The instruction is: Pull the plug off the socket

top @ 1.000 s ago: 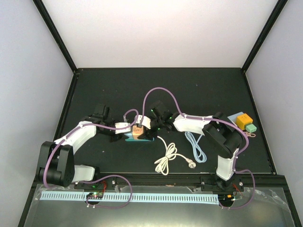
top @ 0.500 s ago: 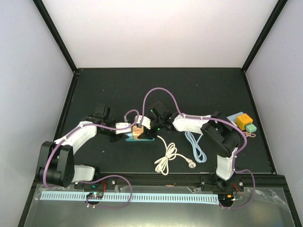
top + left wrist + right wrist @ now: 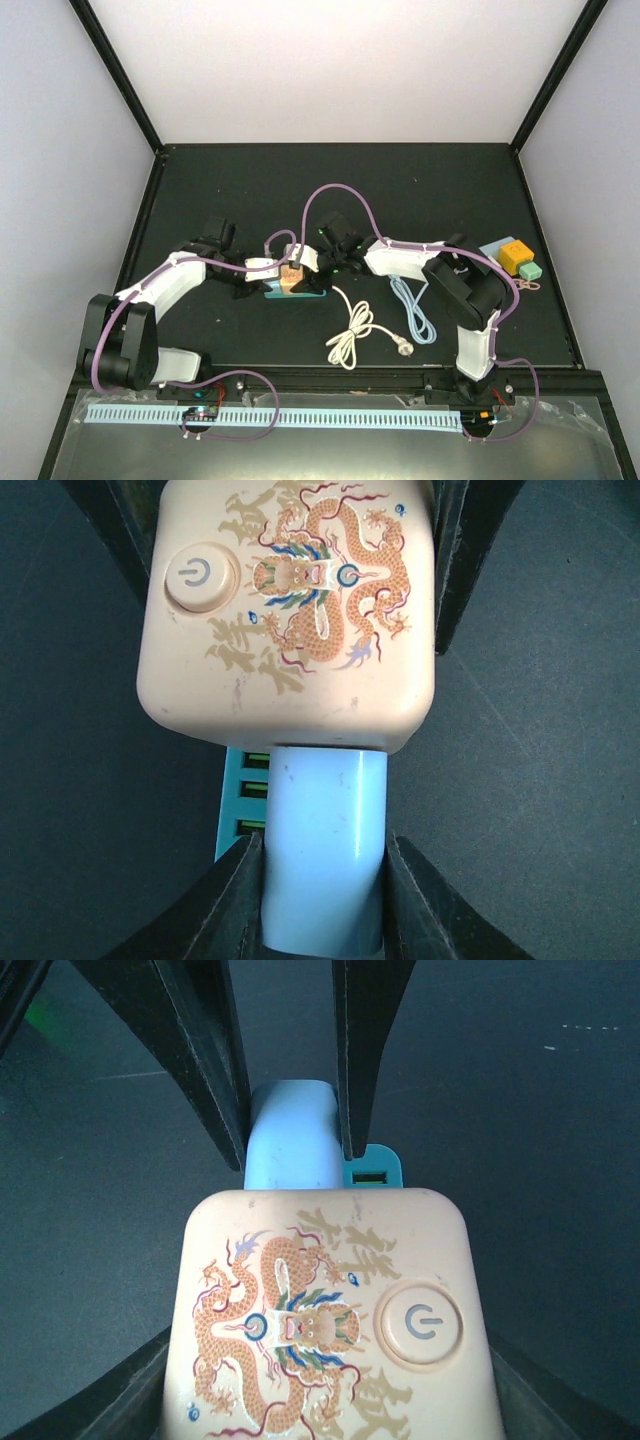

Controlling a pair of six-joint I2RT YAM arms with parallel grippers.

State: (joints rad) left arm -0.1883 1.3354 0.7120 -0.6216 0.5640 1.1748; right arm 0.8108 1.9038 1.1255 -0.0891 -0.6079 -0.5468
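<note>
The bare far tabletop lies outward of the robot's left gripper, so the left gripper will next pull away from the socket point(image 3: 290, 278), swing outward and release the plug there.
The socket point(image 3: 290, 278) is a beige cube point(image 3: 300, 610) printed with a dragon and a power button. It rests on the black table between the two arms. A light blue plug point(image 3: 322, 790) sticks out of its side, seated in the socket. My left gripper point(image 3: 322, 880) is shut on this plug, both fingers pressed flat to its sides. From the opposite side my right gripper point(image 3: 325, 1360) holds the cube point(image 3: 325, 1310), one finger against each flank. In the right wrist view the plug point(image 3: 290, 1145) shows between the left arm's fingers.
A teal strip with USB ports point(image 3: 232, 800) sits under the socket. A coiled white cable point(image 3: 352, 335) and a light blue cable point(image 3: 412, 312) lie in front of the right arm. Small yellow and green blocks point(image 3: 518, 260) sit at the right edge.
My left gripper's fingers have closed onto the plug. The right gripper's jaws have drawn in against the cube. Both arms have barely shifted.
</note>
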